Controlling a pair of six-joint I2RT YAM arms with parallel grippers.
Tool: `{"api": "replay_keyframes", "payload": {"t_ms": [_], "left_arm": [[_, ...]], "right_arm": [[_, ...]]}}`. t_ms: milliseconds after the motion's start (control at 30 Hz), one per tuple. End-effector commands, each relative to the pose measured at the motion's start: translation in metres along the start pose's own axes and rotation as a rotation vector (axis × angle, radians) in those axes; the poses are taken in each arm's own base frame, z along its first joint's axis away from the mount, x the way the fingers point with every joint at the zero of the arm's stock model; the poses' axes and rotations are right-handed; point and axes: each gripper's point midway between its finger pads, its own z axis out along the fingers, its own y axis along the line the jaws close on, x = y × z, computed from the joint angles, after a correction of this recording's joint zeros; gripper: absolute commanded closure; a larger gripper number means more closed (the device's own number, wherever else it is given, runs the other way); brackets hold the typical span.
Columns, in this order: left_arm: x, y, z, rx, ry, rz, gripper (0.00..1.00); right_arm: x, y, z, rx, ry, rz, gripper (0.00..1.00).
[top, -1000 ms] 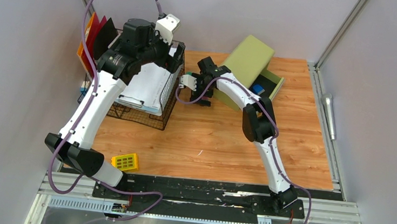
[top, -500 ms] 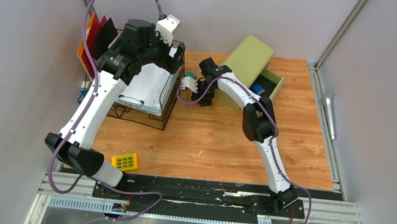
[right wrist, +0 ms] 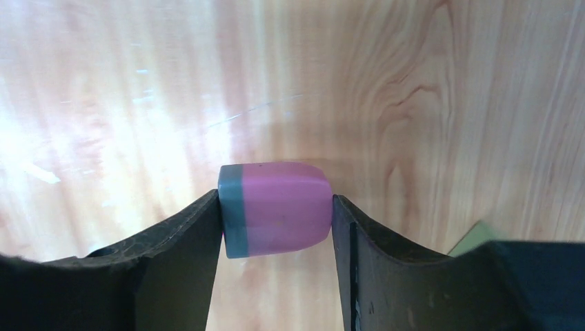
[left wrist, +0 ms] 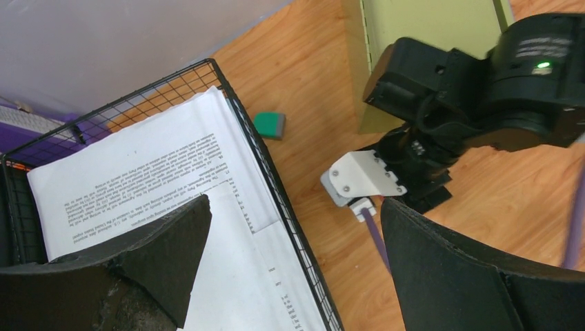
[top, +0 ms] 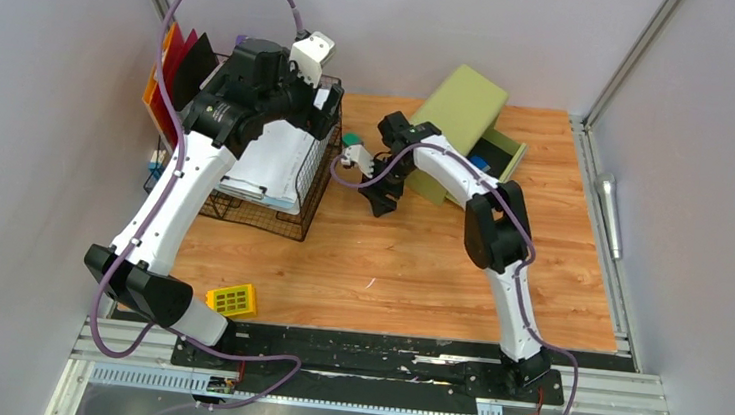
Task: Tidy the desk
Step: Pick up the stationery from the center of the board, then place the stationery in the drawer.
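Note:
The green cabinet's drawer is open, so the pink eraser in my right gripper goes up over the cabinet next, then down into that drawer [top: 494, 155].
The desk [top: 389, 260] is light wood-grain. My right gripper [right wrist: 276, 227] is shut on a pink eraser with a blue-grey band [right wrist: 276, 209], held between both fingers just above the desk [right wrist: 414, 83]. In the top view this gripper [top: 381, 202] points down, in front of the green cabinet; the eraser is hidden there. A small green eraser [top: 352, 140] lies on the desk beside the wire basket, and shows in the left wrist view [left wrist: 269, 124]. My left gripper [left wrist: 295, 210] is open and empty above the basket's right rim [left wrist: 276, 186].
The black wire basket [top: 272, 221] holds printed papers [top: 272, 159]. Coloured folders [top: 170, 70] stand at its left side. The green drawer cabinet [top: 457, 110] has its drawer [top: 504, 157] open with a blue item [top: 478, 164] inside. A yellow gridded object [top: 232, 300] lies front left.
My right gripper has moved away from the basket, to the right and nearer, and turned downward. The green eraser now lies uncovered beside the basket. The left arm has barely moved.

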Motion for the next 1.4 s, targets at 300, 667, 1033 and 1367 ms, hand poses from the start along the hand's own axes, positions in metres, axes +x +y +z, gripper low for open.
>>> {"api": "replay_keyframes", "payload": {"t_ms": [300, 667, 1033, 1367], "left_arm": [[-0.03, -0.001, -0.01, 0.009, -0.095, 0.035, 0.0], [-0.034, -0.007, -0.007, 0.042, -0.109, 0.022, 0.0], [-0.029, -0.008, 0.004, 0.057, -0.089, 0.012, 0.0], [-0.027, -0.011, 0.003, 0.068, -0.085, 0.008, 0.0]], "right_arm": [[-0.077, 0.072, -0.178, 0.138, -0.308, 0.025, 0.63], [-0.037, 0.022, -0.289, 0.406, -0.433, 0.216, 0.64], [0.063, -0.047, -0.314, 0.611, -0.351, 0.438, 0.63], [0.157, -0.124, -0.271, 0.731, -0.138, 0.589, 0.61]]}}
